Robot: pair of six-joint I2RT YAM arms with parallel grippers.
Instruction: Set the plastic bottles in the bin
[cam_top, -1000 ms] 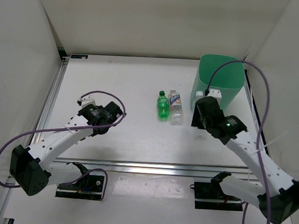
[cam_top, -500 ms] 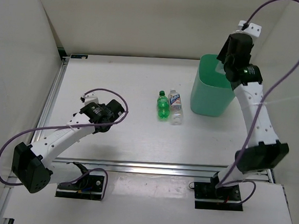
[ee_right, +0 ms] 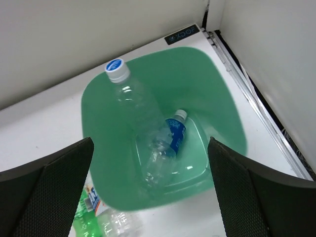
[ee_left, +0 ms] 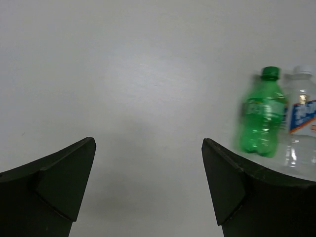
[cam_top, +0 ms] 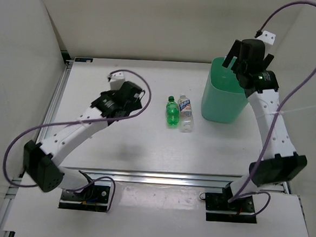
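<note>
The nearer, green bottle (ee_left: 261,116) lies below the left gripper and to its right in the top view, so the robot needs to sweep that gripper down and across onto the bottle's upper body.
Two plastic bottles lie side by side at mid-table: a green one (cam_top: 172,112) and a clear one with a blue label (cam_top: 186,114). The left wrist view shows the same pair, the green bottle (ee_left: 261,116) and the clear bottle (ee_left: 300,123), ahead and to the right of my open, empty left gripper (ee_left: 148,143). In the top view that left gripper (cam_top: 139,100) is left of them. My right gripper (cam_top: 249,58) hangs open over the mint-green bin (cam_top: 224,99). Inside the bin (ee_right: 197,79) a clear bottle (ee_right: 136,111) leans, and a blue-labelled bottle (ee_right: 174,132) lies on the floor.
White walls close in the table at the back and on both sides. The bin stands in the far right corner by a metal rail (ee_right: 247,84). The green bottle (ee_right: 84,223) lying on the table also shows below the bin in the right wrist view.
My right arm rose from in front of the bin to above it, and its gripper opened. A clear bottle now leans inside. My left arm reached farther forward, towards the two lying bottles.
</note>
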